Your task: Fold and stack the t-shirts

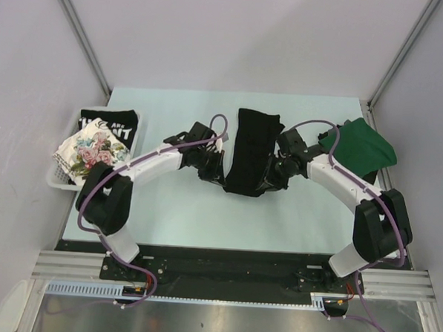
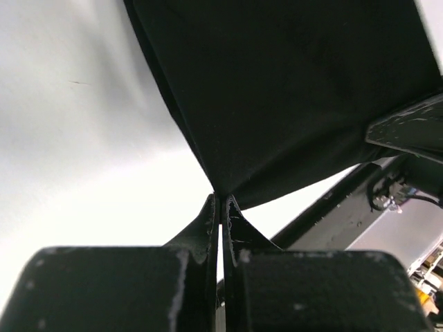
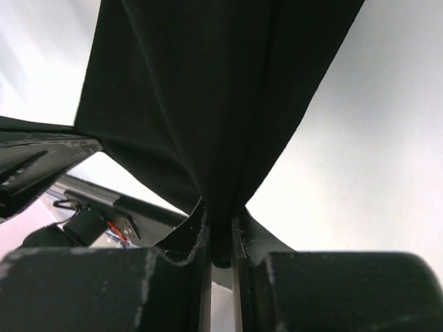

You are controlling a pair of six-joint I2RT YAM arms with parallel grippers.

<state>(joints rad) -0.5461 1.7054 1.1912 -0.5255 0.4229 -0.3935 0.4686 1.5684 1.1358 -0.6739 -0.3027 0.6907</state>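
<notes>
My right gripper should next carry the black t-shirt's near corner outward onto the black t-shirt's far end (image 1: 270,119) and release it, because the t-shirt is still long.
A plain black t-shirt (image 1: 249,149), folded into a long strip, lies down the middle of the table. My left gripper (image 1: 219,177) is shut on its near left corner, seen pinched at the fingertips in the left wrist view (image 2: 220,197). My right gripper (image 1: 271,182) is shut on its near right corner; a fold of black cloth (image 3: 221,138) sits between its fingers. A dark green t-shirt (image 1: 364,147) lies at the back right. A black t-shirt with white lettering (image 1: 108,123) and a white floral-print t-shirt (image 1: 92,153) lie in the basket on the left.
A white slatted plastic basket (image 1: 56,178) stands at the table's left edge. The pale table surface (image 1: 204,217) shows in front of the black shirt. The right gripper's fingertip shows at the right edge of the left wrist view.
</notes>
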